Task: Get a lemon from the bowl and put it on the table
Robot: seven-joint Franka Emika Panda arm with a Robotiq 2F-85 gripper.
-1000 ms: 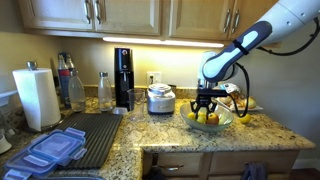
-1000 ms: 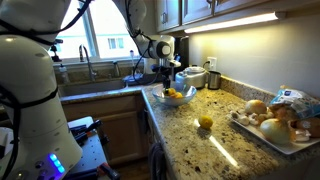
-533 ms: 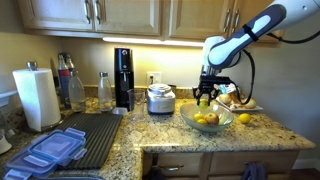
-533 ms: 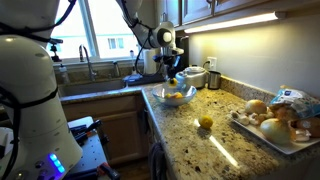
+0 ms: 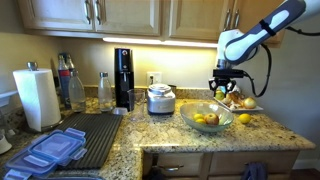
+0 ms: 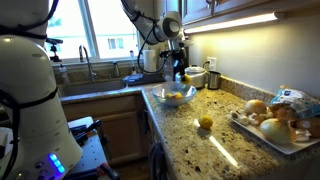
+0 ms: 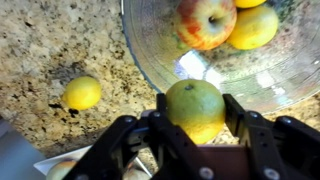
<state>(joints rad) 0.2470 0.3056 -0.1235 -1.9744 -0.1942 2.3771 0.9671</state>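
I will move my gripper to the left in the wrist view and down next to let go, because there is bare granite (image 6: 182, 120) (image 7: 78, 42) there beside the loose lemon.
My gripper (image 7: 195, 112) is shut on a yellow-green lemon (image 7: 194, 108) and holds it in the air beside the rim of the clear glass bowl (image 7: 150, 55). In both exterior views the gripper (image 5: 222, 91) (image 6: 185, 73) hangs above the granite table (image 5: 262, 128) (image 6: 190, 145), past the bowl (image 5: 188, 113) (image 6: 160, 100). The bowl holds more lemons (image 7: 254, 27) and a reddish-orange fruit (image 7: 206, 20). Another lemon (image 7: 82, 92) (image 5: 245, 118) (image 6: 205, 122) lies on the table.
A plate of onions and garlic (image 5: 240, 101) (image 6: 270, 125) stands beyond the bowl. A steel cooker (image 5: 160, 99), a black machine (image 5: 123, 78), bottles (image 5: 72, 85), a paper towel roll (image 5: 36, 98) and a black drying mat (image 5: 95, 135) with blue lids (image 5: 48, 150) are along the counter. The sink (image 6: 100, 85) is behind.
The gripper has risen out of the bowl with the lemon in it and moved sideways, away from the bowl's middle towards the plate of onions and garlic.
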